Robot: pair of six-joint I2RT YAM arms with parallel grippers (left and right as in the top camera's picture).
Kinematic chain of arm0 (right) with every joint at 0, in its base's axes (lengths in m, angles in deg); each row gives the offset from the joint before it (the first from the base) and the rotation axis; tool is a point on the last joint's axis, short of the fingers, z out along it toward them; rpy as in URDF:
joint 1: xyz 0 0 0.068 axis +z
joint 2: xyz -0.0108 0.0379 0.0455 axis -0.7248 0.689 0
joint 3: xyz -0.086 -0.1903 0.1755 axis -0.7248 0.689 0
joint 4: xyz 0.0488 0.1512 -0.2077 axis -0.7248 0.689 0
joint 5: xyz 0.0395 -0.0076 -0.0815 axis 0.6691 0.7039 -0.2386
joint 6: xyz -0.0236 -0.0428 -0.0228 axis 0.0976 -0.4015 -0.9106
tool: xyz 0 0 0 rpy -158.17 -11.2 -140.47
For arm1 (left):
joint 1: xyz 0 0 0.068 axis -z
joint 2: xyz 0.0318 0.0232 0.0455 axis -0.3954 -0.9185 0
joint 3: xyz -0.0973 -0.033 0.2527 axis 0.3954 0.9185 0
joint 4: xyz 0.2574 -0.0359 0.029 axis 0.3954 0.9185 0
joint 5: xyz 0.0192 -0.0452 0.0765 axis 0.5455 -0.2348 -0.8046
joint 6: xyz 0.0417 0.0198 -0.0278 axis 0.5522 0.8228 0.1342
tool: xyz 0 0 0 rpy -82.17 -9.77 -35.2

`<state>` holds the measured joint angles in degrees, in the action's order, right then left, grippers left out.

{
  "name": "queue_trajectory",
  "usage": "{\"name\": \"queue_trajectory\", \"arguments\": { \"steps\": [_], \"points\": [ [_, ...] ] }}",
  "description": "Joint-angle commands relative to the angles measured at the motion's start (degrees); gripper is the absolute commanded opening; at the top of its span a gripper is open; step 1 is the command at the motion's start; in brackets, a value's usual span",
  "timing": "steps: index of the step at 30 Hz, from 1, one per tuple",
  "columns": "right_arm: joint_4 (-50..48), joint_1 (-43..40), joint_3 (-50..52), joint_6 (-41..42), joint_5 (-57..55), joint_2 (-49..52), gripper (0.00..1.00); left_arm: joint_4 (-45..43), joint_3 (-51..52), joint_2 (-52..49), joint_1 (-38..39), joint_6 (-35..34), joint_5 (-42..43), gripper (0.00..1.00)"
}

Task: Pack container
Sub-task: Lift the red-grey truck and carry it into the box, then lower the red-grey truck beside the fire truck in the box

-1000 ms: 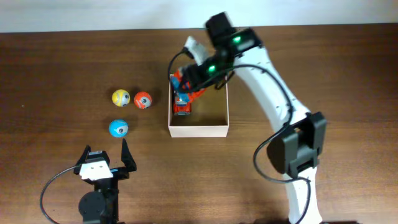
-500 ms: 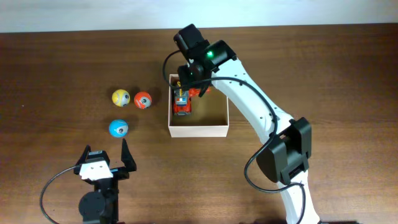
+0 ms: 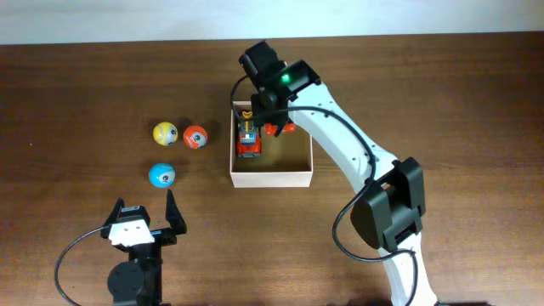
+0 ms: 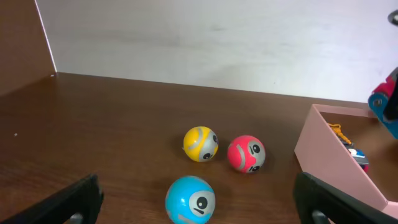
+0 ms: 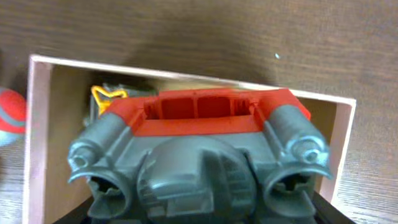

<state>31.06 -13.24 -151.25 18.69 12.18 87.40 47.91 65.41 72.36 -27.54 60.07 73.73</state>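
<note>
The container's bare bottom beside the red toy truck lies below. My right gripper should lower the grey toy vehicle into that space and let it go.
The container (image 3: 272, 178) is a cream-white shallow box at the table's middle; it also shows in the left wrist view (image 4: 329, 149) and the right wrist view (image 5: 37, 124). A red toy truck (image 3: 248, 140) lies along its left side. My right gripper (image 3: 276, 119) is shut on a red and grey toy vehicle (image 5: 199, 149) and holds it over the container's back part. My left gripper (image 3: 144, 217) is open and empty near the front left, with the blue ball (image 4: 190, 199) just ahead of it.
A yellow ball (image 3: 165, 133) and a red ball (image 3: 195, 137) lie side by side left of the container. The blue ball (image 3: 161, 175) lies in front of them. A pale wall runs behind the table's far edge.
My right arm swung left and turned its wrist, bringing the red and grey toy over the container's back part. The left arm and the balls have not moved.
</note>
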Motion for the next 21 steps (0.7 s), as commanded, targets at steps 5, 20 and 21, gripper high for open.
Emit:
{"name": "queue_trajectory", "arguments": {
  "steps": [5,20,21],
  "points": [
    [-0.2,0.0,1.5,3.1,-1.4,-0.1,0.49,0.3,0.1,0.5,0.2,0.7,0.4,0.99],
    [-2.6,0.0,4.1,4.6,-1.1,2.6,0.49,0.3,0.1,0.5,0.2,0.7,0.4,0.99],
    [-3.0,0.0,4.3,4.6,-0.9,2.6,0.49,0.3,0.1,0.5,0.2,0.7,0.4,0.99]
  ]
}}
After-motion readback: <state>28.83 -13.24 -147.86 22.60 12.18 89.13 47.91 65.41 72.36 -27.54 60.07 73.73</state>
